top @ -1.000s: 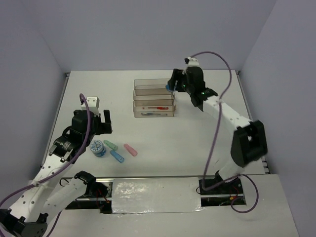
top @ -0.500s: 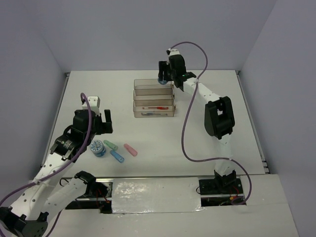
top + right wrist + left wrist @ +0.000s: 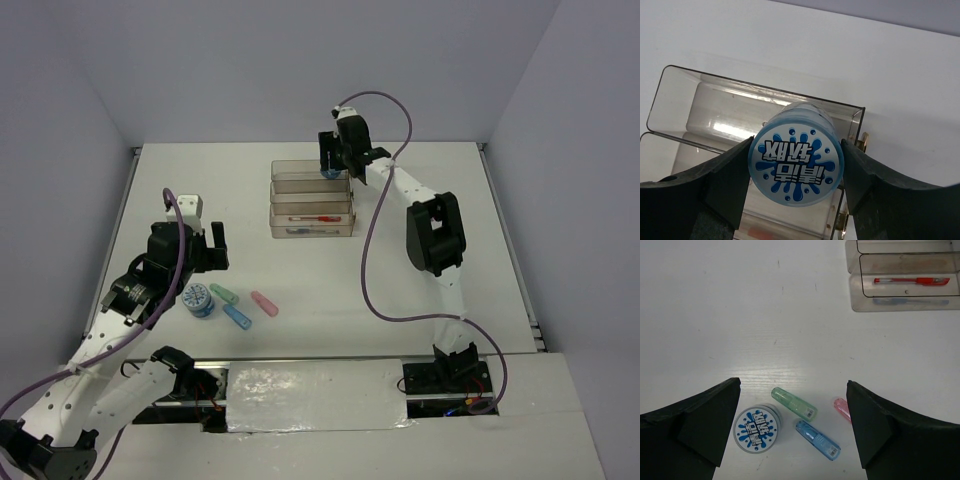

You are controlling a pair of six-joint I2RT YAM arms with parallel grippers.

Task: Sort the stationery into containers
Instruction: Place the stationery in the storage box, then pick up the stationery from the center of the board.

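Observation:
Next, my left gripper moves back and turns, then lowers its open fingers around the second blue jar point(image 3: 198, 300) point(image 3: 757, 429), since the green capsule lies close beside that jar.
My right gripper point(image 3: 330, 170) point(image 3: 796, 165) is shut on a round blue patterned jar point(image 3: 796, 162) and holds it over the right end of the farthest tray of the clear smoky containers point(image 3: 310, 198) point(image 3: 700, 115). My left gripper point(image 3: 205, 250) point(image 3: 792, 435) is open and empty above a second blue jar point(image 3: 757, 428) point(image 3: 199, 300), a green capsule point(image 3: 793, 403) point(image 3: 224, 294), a blue capsule point(image 3: 817, 439) point(image 3: 237, 316) and a pink capsule point(image 3: 841, 408) point(image 3: 264, 303). A red pen point(image 3: 911, 281) point(image 3: 312, 217) and a blue pen point(image 3: 910, 302) lie in the near trays.
The white table point(image 3: 420, 270) is walled by grey panels at the back and sides. The capsules and second jar lie close together at the front left. The tray block stands at the back centre.
My right gripper has carried the blue jar leftward and slightly farther, from beside the trays' right end to over the farthest tray. The left arm has not moved.

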